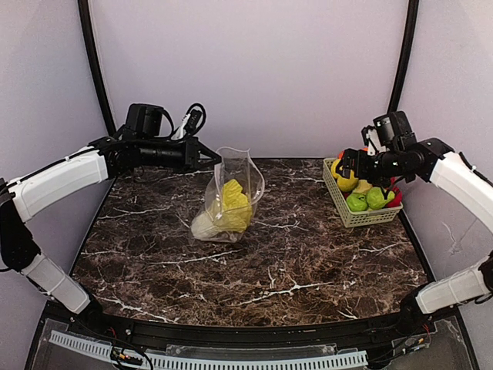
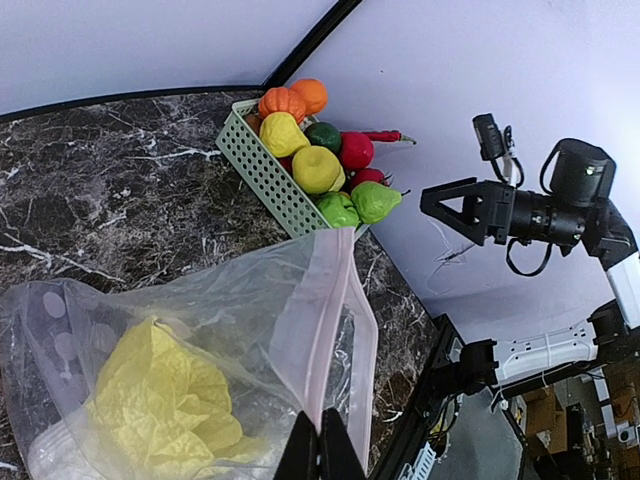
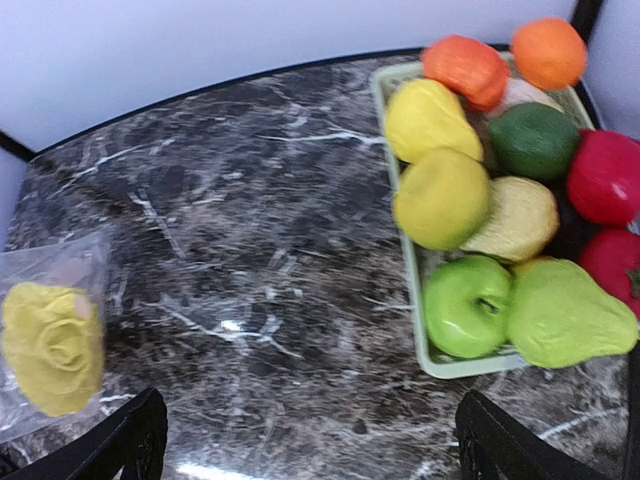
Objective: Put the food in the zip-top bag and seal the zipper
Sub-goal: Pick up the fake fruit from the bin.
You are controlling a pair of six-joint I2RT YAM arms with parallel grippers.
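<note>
The right gripper moves toward the wall beside the basket next. Then it moves down to the green pear (image 3: pixel 565 315), uncovered at the basket's near end.
The zip-top bag (image 1: pixel 229 193) stands mouth-up at the table's middle back, with a yellow cabbage (image 1: pixel 231 206) inside it. My left gripper (image 2: pixel 320 455) is shut on the pink zipper (image 2: pixel 335 330) at the bag's rim, holding the mouth open. My right gripper (image 1: pixel 350 163) hovers open and empty over the left edge of the basket (image 1: pixel 339 202). In the right wrist view its dark fingers (image 3: pixel 130 440) stand wide apart above bare marble. The rest of the food lies in the basket: a green pear (image 3: pixel 565 315), a green apple (image 3: pixel 468 305), lemons (image 3: pixel 440 195), a red apple (image 3: pixel 605 175) and a tomato (image 3: pixel 465 70).
The pale green mesh basket (image 2: pixel 265 175) sits against the right wall near the back corner. Dark marble lies between bag and basket. Lilac walls and black corner poles (image 1: pixel 92 62) close in the back and sides.
</note>
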